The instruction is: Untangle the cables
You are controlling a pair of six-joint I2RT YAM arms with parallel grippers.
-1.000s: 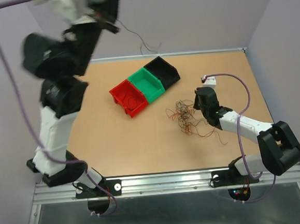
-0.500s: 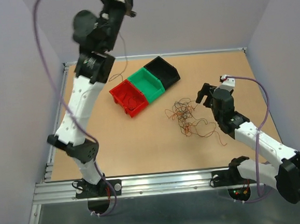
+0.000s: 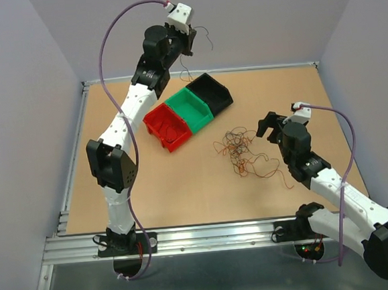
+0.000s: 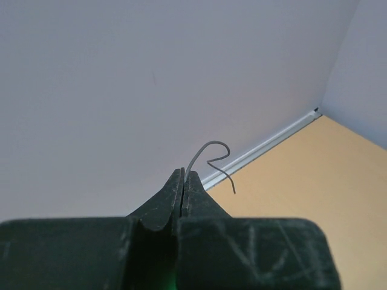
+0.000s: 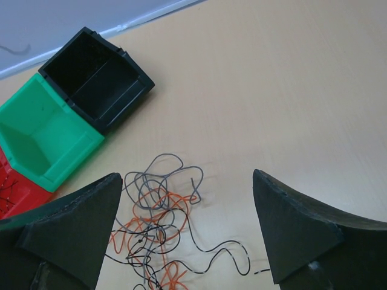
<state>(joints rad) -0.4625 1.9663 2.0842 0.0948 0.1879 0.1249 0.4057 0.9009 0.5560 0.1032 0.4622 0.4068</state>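
The cable goes back and down with my left gripper next into the green bin (image 3: 190, 110), below it toward my base, for release apart from the black wires.
A tangle of thin cables (image 3: 241, 151), orange, black and grey, lies on the table right of centre; the right wrist view shows the tangle (image 5: 154, 223) low between the fingers. My right gripper (image 3: 270, 123) hovers just right of the heap, open (image 5: 187, 176), holding nothing. My left gripper (image 3: 187, 43) is raised high at the back, above the bins. It is shut (image 4: 183, 175) on one thin dark cable (image 4: 208, 148). That cable (image 3: 183, 68) dangles from the fingers and curls out past the tips.
Three bins stand in a diagonal row at the back centre: red (image 3: 151, 125) with black wires inside, green (image 3: 202, 117), black (image 3: 223, 89). The right wrist view shows the black (image 5: 130, 72) and green (image 5: 72, 151) ones empty. Grey walls enclose the table.
The left arm came down from higher up to above the bins, carrying its cable. The right gripper opened wide and drew back to the right of the tangle.
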